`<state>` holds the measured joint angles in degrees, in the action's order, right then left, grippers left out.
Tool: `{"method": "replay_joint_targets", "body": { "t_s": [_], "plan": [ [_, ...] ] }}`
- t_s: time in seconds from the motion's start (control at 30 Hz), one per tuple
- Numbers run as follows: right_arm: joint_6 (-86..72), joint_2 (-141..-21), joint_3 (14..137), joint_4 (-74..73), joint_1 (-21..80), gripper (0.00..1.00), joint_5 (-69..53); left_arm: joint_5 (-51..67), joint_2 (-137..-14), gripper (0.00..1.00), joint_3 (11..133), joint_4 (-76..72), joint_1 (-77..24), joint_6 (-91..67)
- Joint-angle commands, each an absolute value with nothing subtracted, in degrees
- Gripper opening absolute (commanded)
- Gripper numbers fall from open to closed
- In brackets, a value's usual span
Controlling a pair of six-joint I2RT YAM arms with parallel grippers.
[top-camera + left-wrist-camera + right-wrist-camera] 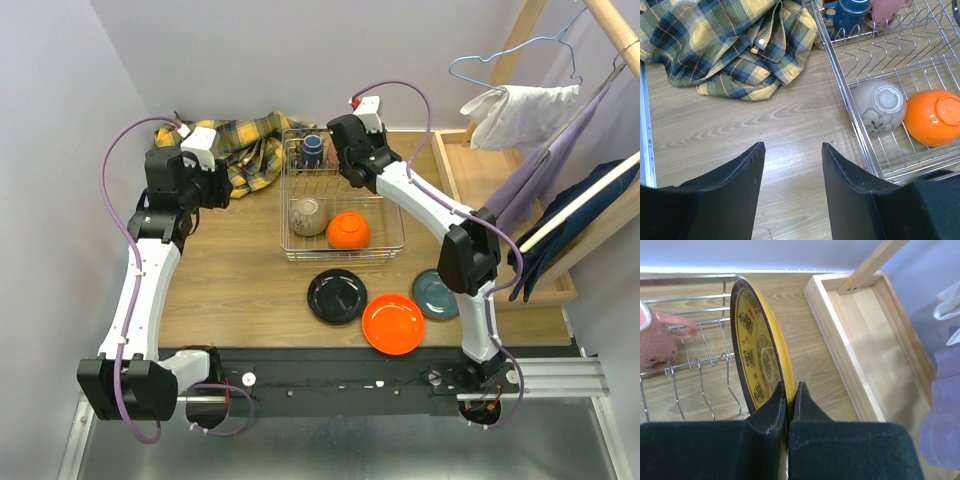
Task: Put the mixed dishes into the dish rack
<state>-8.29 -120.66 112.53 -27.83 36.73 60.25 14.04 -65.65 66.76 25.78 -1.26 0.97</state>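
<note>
My right gripper brings the upright plate down into the rack's wire slots by the pinkish cup [657, 342] next, then releases the plate's rim.
My right gripper [790, 387] is shut on the rim of a yellow patterned plate [757, 355]. The plate stands on edge over the right end of the silver wire dish rack [700, 365]. In the top view that gripper [352, 165] hangs over the back of the rack [395, 240] and hides the plate. A beige bowl [308, 216] and an orange bowl [348, 231] lie in the rack's front. A pinkish cup [657, 342] and a blue mug [313, 148] sit at its back. My left gripper [792, 146] is open over bare table, left of the rack.
A black plate [337, 296], an orange plate [393, 323] and a teal plate [436, 294] lie on the table in front of the rack. A yellow plaid cloth [240, 145] is bunched at the back left. A wooden tray-like frame [875, 340] borders the rack's right.
</note>
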Motion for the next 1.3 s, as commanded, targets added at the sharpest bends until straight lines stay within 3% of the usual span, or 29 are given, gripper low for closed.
{"method": "replay_joint_targets", "body": {
  "t_s": [0.0,0.27,0.3,0.37,0.4,0.5,0.67,0.8,0.97,1.27],
  "plan": [
    [-8.61,-124.27,114.61,-26.63,35.60,0.00,61.79,15.03,-64.34,0.58,65.83,25.05,-1.58,0.88],
    [-9.14,-126.83,113.82,-29.53,34.37,0.02,55.38,15.91,-65.30,0.59,64.95,25.14,-1.58,0.71],
    [-9.31,-126.65,113.99,-30.23,34.37,0.15,54.15,15.91,-65.39,0.59,64.52,25.14,-1.58,0.18],
    [-10.45,-125.95,114.78,-32.69,34.37,0.27,50.37,15.99,-64.96,0.59,62.67,26.01,-1.58,-4.19],
    [-10.72,-125.25,115.05,-33.30,34.37,0.40,49.32,17.04,-64.43,0.59,61.53,26.02,-1.58,-6.31],
    [-10.99,-123.23,115.75,-34.89,34.28,0.58,46.85,19.76,-59.96,0.59,53.99,23.48,-1.58,-14.37],
    [-9.67,-116.65,113.48,-35.60,34.37,0.70,43.16,33.91,-47.05,0.60,36.76,9.27,-3.16,-21.88],
    [-5.02,-108.30,103.75,-35.07,34.37,0.87,34.30,39.99,-43.24,0.61,27.52,2.29,-7.98,-29.25],
    [1.93,-97.93,94.75,-35.42,34.37,0.93,27.08,37.63,-46.82,0.62,22.15,-0.95,-18.97,-31.64],
    [1.76,-89.92,93.60,-38.14,34.28,1.00,18.11,32.61,-57.56,0.64,20.83,-3.25,-19.07,-34.37]
  ]
}}
